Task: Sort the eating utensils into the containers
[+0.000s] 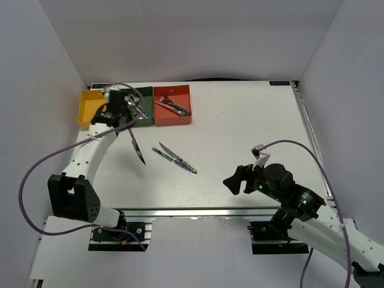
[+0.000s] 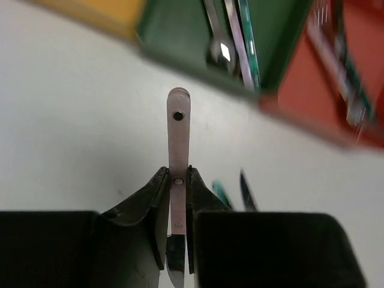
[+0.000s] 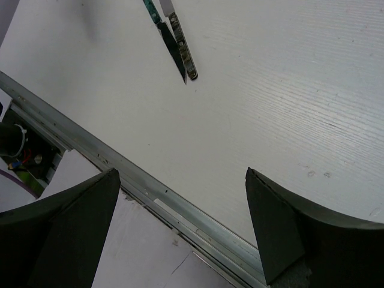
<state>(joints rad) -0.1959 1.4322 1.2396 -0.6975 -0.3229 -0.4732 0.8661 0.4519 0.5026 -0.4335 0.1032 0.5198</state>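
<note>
My left gripper carries the knife outward over the empty yellow bin next, to the gripper's left in the top view, and releases it.
My left gripper [image 1: 122, 120] is shut on a knife [image 1: 137, 149] and holds it above the table just in front of the dark green bin [image 1: 146, 95]. In the left wrist view the jaws [image 2: 178, 175] pinch its pinkish handle [image 2: 178, 132], which points at the green bin [image 2: 174, 42]; that bin holds several utensils [image 2: 237, 42]. The yellow bin [image 1: 90, 107] stands left of it. The red-orange bin [image 1: 172, 114] on its right holds utensils [image 1: 171, 105]. Two knives [image 1: 175, 159] lie mid-table and also show in the right wrist view [image 3: 175, 45]. My right gripper [image 1: 235, 180] is open and empty.
The three bins stand in a row at the table's far left. The table's metal front rail [image 3: 150, 192] runs under my right gripper [image 3: 183, 222]. White walls close in the left, the back and the right.
</note>
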